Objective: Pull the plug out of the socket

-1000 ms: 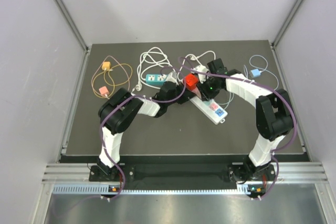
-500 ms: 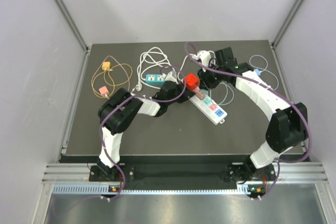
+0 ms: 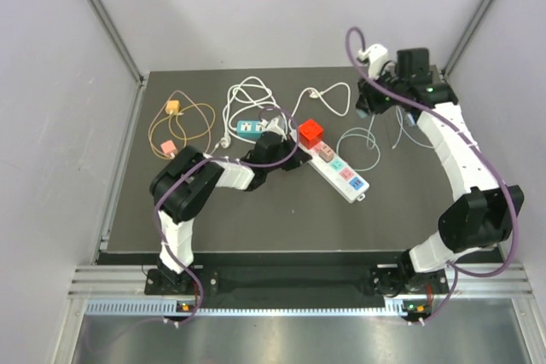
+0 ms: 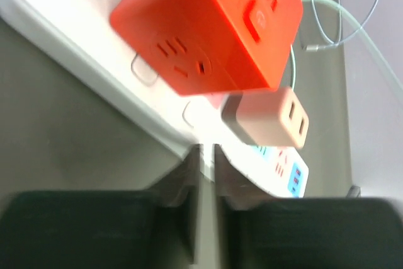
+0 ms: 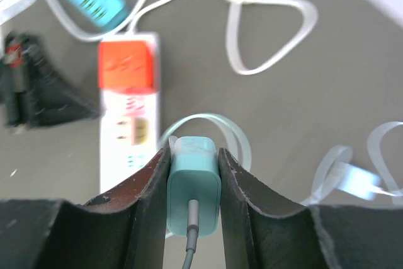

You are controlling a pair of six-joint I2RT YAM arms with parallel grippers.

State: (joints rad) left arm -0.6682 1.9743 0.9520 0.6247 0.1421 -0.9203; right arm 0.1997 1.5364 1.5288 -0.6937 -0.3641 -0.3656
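My right gripper crosses to the right in the top view to the mat below by the light blue charger, descends and releases next, as the teal plug is out.
The white power strip (image 3: 341, 172) lies in the middle of the mat with a red cube adapter (image 3: 310, 133) plugged into its far end. My right gripper (image 3: 368, 106) is raised off the strip to the back right. It is shut on a teal plug (image 5: 193, 184), whose pale cable (image 3: 358, 138) hangs below. In the right wrist view the strip (image 5: 129, 137) lies above and left of the plug. My left gripper (image 3: 290, 158) is starting to open, its tips (image 4: 206, 155) against the strip's (image 4: 94, 42) long edge, below the red cube (image 4: 208, 23) and a beige adapter (image 4: 267, 118).
A small teal socket block (image 3: 249, 128) and coiled white cable (image 3: 247, 95) lie behind the left gripper. Orange (image 3: 173, 108) and pink (image 3: 168, 147) chargers with a looped cable lie at the far left. A light blue charger (image 5: 352, 177) lies at the right. Grey walls enclose the mat.
My right gripper has risen and moved back and right, away from the power strip, with the teal plug and its cable in it. My left gripper has stayed at the strip.
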